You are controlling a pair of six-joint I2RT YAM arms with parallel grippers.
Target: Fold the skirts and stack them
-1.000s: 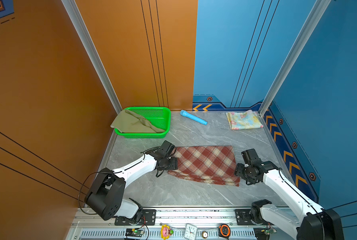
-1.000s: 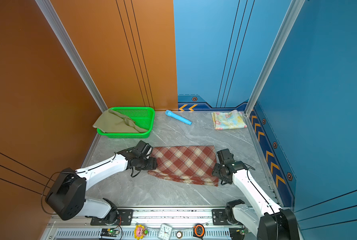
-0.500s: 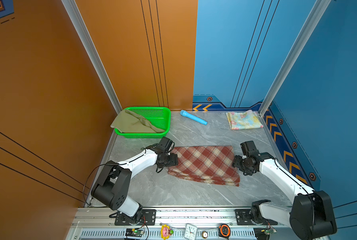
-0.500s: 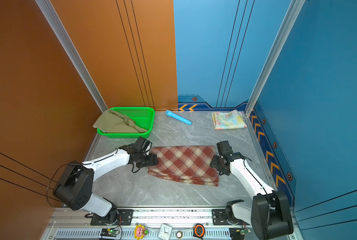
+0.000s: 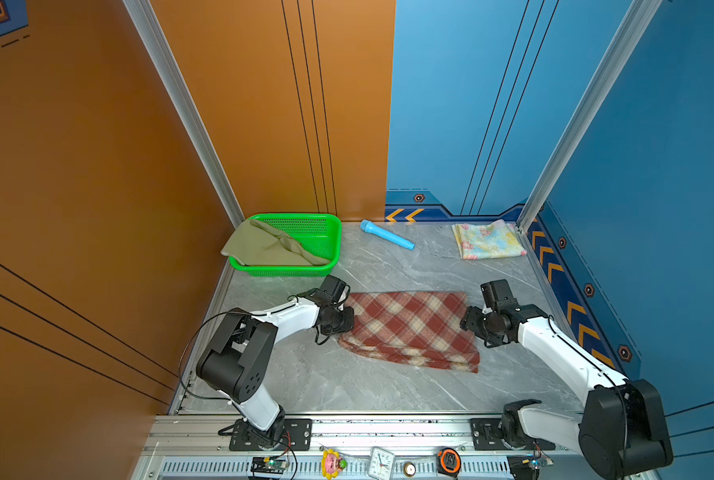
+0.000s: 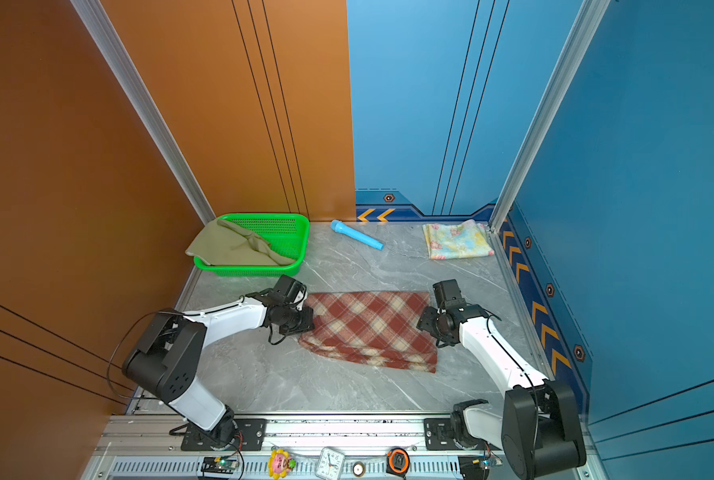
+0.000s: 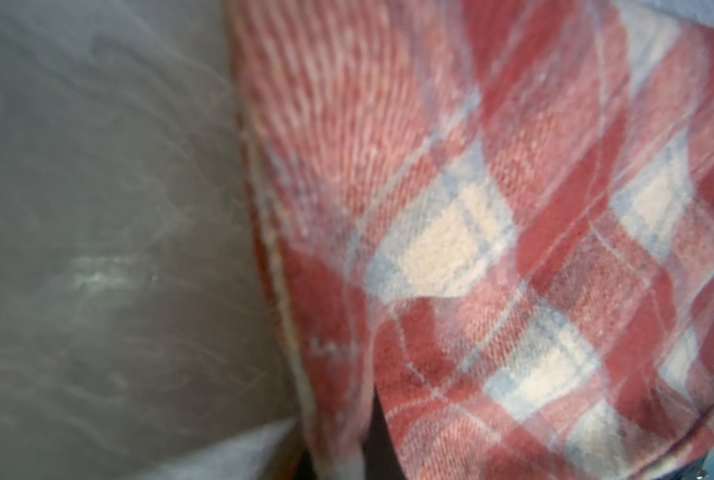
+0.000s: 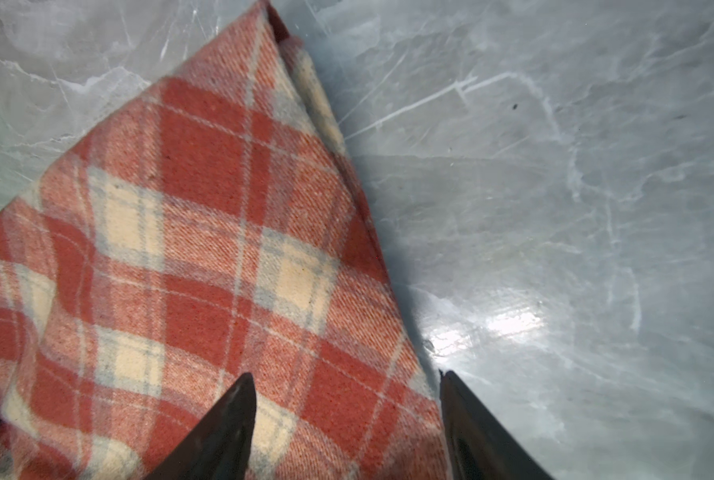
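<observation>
The left gripper lifts next, carries its pinch of cloth over and will release it from above near the skirt's opposite edge, as that edge lies across the skirt from it.
The red-and-cream plaid skirt lies folded flat on the grey marble tabletop in both top views. My left gripper is at its left edge, shut on a pinch of plaid cloth that fills the left wrist view. My right gripper stands open at the skirt's right edge, one finger over the cloth and the other over bare table. The plain olive-green skirt drapes over the basket's left side. The floral pastel skirt lies folded in the far right corner.
A green mesh basket stands at the far left against the orange wall. A light-blue tube lies at the back middle. Walls close in left, back and right. A clock and a tape measure sit on the front rail.
My left gripper has shut on the plaid skirt's left edge. My right gripper has moved along the right edge away from the near corner and stays open.
</observation>
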